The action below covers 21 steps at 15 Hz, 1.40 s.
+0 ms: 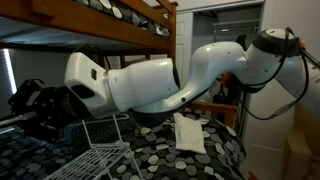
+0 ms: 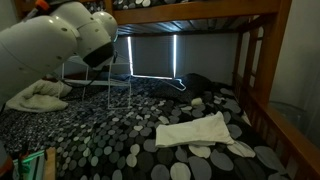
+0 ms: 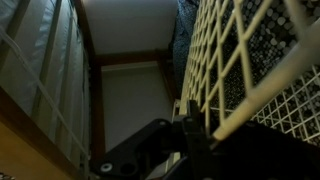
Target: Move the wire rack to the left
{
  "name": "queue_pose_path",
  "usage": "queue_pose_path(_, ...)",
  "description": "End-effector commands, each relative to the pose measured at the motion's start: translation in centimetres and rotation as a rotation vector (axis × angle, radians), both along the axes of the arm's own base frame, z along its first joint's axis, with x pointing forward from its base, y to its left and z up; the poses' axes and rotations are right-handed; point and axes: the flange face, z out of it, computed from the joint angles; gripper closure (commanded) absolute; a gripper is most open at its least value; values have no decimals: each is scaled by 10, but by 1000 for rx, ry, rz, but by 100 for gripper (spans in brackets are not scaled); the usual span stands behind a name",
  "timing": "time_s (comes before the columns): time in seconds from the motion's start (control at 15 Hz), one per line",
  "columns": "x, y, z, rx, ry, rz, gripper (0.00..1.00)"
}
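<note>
The rack still tilts in the robot's fingers, so the gripper needs to lower the rack's held end toward the pebble-patterned bed below, turn it level, and then let go of the rack's edge wire.
The white wire rack [image 1: 104, 150] stands on the pebble-patterned bed under the wooden bunk frame. In an exterior view its thin legs and wire grid [image 2: 118, 80] show behind the arm. In the wrist view its grid [image 3: 250, 60] fills the right side, and its edge wire runs down into my jaws. My black gripper [image 1: 36, 108] is at the rack's left end, well above the bed. In the wrist view the gripper [image 3: 200, 130] appears shut on the rack's edge wire. The far jaw is hidden in shadow.
A white folded cloth [image 1: 188, 132] lies on the bed beside the rack and also shows in an exterior view [image 2: 200, 131]. Another pale cloth [image 2: 40, 97] lies near the arm. The upper bunk's wooden rail [image 1: 110, 30] is close overhead. A bedpost [image 2: 262, 70] stands at the side.
</note>
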Motion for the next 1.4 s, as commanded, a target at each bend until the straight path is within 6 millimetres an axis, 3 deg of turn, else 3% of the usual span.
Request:
queue_pose_path(0.0,-1,-19,-6,33,-67,145,99)
queue_pose_path(0.2,-1,-25,-39,8,-104,235,99)
queue_pose_path(0.4,-2,-28,-58,-1,-139,303,99)
queue_pose_path(0.73,1,-39,-73,14,-197,393,99)
queue_pose_path(1.33,27,-51,-96,46,-320,419,99)
